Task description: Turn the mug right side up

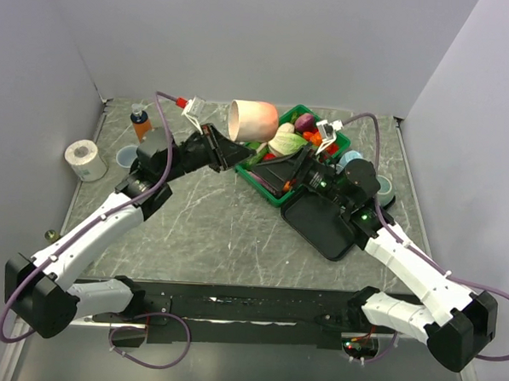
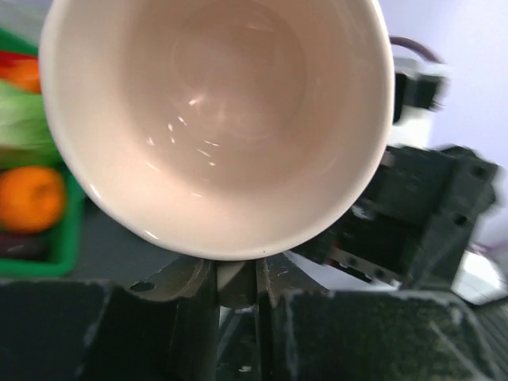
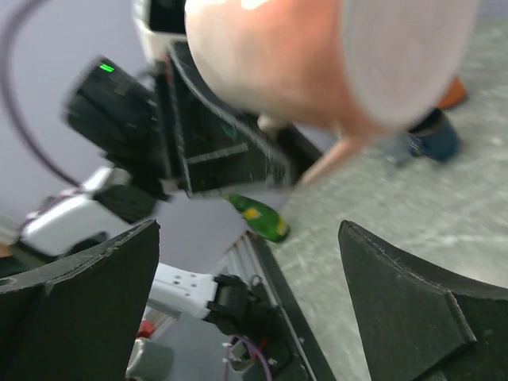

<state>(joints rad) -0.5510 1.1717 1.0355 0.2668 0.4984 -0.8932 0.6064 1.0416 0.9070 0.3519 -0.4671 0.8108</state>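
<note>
The mug's opening points sideways, so I will next swing my left gripper toward the orange bottle, turn it down and lower it to let go of the mug (image 1: 253, 120) on the tabletop beside the basket.
The pink mug (image 1: 253, 120) is held in the air on its side, its mouth facing left, over the back middle of the table. My left gripper (image 1: 231, 151) is shut on the mug's handle from below. In the left wrist view the mug's hollow inside (image 2: 214, 119) fills the frame, and the handle (image 2: 236, 282) sits pinched between the fingers. My right gripper (image 1: 277, 170) is open and empty just right of the mug, over the green basket. In the right wrist view the mug's blurred outside (image 3: 317, 55) shows above the wide-open gripper (image 3: 250, 294).
A green basket (image 1: 271, 196) of vegetables stands behind a black tray (image 1: 321, 224). An orange bottle (image 1: 141, 123), a small blue cup (image 1: 126, 156) and a white roll (image 1: 85, 159) stand at the left. A blue object (image 1: 352, 157) and a grey cup (image 1: 384, 187) stand at the right.
</note>
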